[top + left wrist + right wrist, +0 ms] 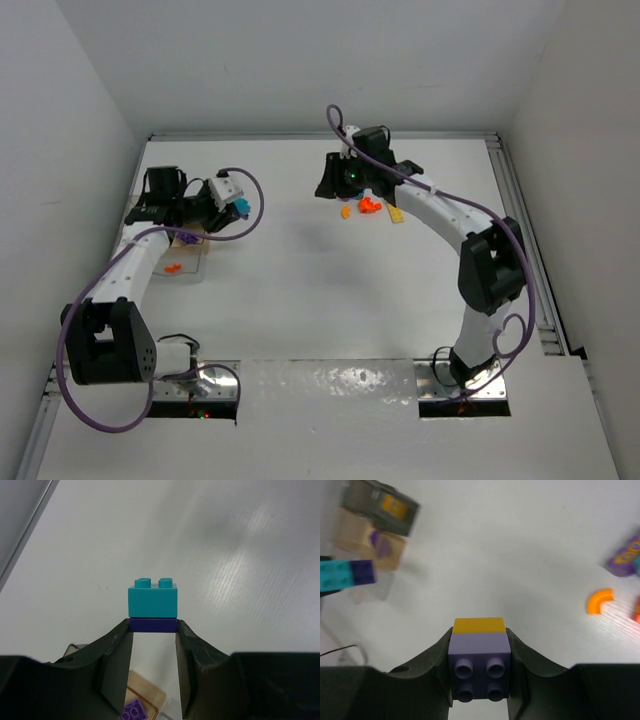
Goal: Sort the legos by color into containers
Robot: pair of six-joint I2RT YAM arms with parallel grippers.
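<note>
My right gripper goes back and down next and releases the bricks, since the bare tabletop short of the orange arch (357, 243) lies below it and nearer my base.
My left gripper (153, 626) is shut on a dark purple plate (153, 625) that carries a teal brick (152, 601); the stack is held in the air. In the top view this gripper (238, 208) hovers by the containers (200, 262) at the left. A purple brick (132, 711) lies in the tan-edged container (147, 692) below the fingers. My right gripper (480, 650) is shut on a lilac brick (480, 665) with a yellow brick (478, 625) beneath it. It (338, 183) sits at the back middle, above loose legos (370, 207).
An orange arch (599, 601) and a purple-and-yellow piece (625, 557) lie on the table to the right. The containers (380, 505) show far left, one holding a yellow brick (390, 504). An orange piece (172, 268) lies in a near container. White walls ring the table.
</note>
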